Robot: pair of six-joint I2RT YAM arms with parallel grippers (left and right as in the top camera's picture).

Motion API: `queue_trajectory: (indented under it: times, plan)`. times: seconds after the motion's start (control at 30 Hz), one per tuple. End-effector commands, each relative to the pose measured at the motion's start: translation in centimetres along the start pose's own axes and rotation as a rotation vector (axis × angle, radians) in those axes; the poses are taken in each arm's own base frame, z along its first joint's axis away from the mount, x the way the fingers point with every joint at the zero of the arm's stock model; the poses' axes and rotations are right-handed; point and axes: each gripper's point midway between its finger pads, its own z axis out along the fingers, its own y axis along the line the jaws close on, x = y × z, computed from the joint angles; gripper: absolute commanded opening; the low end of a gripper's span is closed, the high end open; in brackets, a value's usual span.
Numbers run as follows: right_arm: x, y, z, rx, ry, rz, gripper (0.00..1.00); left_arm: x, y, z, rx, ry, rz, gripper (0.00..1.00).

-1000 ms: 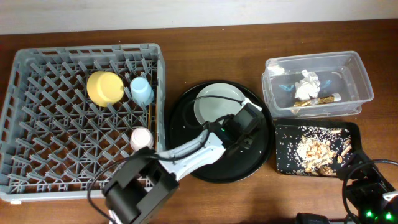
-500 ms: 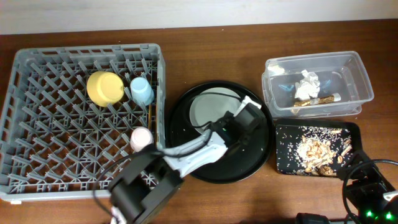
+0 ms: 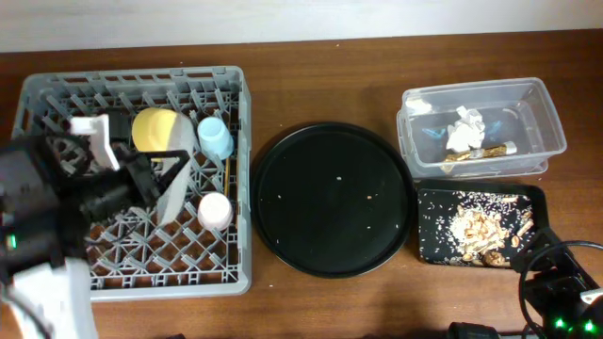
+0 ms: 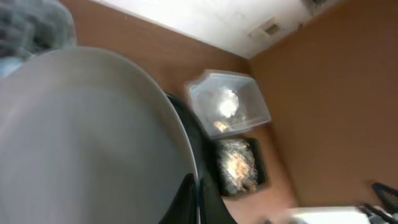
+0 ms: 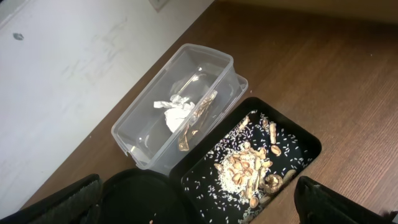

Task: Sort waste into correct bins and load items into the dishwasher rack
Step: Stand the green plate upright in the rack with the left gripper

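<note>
My left gripper lowers next, sets the plate on edge into the slots and releases. The rack [image 3: 57,90] slots beside the pink cup lie below my left gripper.
My left gripper [image 3: 154,179] is shut on the rim of the pale grey-green plate [image 3: 175,185] and holds it tilted on edge over the grey dishwasher rack [image 3: 57,90]. In the left wrist view the plate [image 4: 93,137] fills the left side, with the fingers [image 4: 199,200] clamped on its edge. The yellow bowl [image 3: 155,129], blue cup [image 3: 215,138] and pink cup [image 3: 215,209] sit in the rack. The clear tub [image 3: 551,122] holds the white napkin [image 3: 465,127] and the gold-brown wrapper [image 3: 488,150]. The black tray [image 3: 431,202] holds food scraps [image 3: 476,228]. My right gripper [image 5: 205,211] is open and empty above the tray.
The large round black tray [image 3: 330,198] lies between the rack and the bins, with a few crumbs on it. Thin chopsticks [image 3: 227,171] appear to stand along the rack's right side. The right arm's wrist and cables [image 3: 558,287] are at the bottom right corner.
My left gripper has lifted the plate off the round black tray and carried it left over the rack. The right arm has not moved.
</note>
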Motion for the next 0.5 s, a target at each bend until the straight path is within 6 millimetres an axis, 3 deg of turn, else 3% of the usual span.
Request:
queue_trajectory:
  times: [0.0, 0.03, 0.07, 0.2, 0.47]
  plan:
    - [-0.2, -0.1, -0.2, 0.005, -0.012, 0.002, 0.99, -1.0, 1.6, 0.9, 0.323, 0.033, -0.108, 0.0]
    - [-0.2, -0.1, -0.2, 0.005, -0.012, 0.002, 0.99, -1.1, 4.6, 2.0, 0.319, 0.051, -0.185, 0.0]
    - [-0.2, -0.1, -0.2, 0.005, -0.013, 0.003, 0.98, -1.3, 6.2, 2.3, 0.312, 0.051, -0.22, 0.0]
    - [-0.2, -0.1, -0.2, 0.005, -0.012, 0.002, 0.99, -1.9, 12.0, 0.1, 0.167, -0.021, -0.293, 0.0]
    - [-0.2, -0.1, -0.2, 0.005, -0.012, 0.002, 0.99, -0.6, 13.0, 0.5, 0.164, -0.015, -0.319, 0.0]
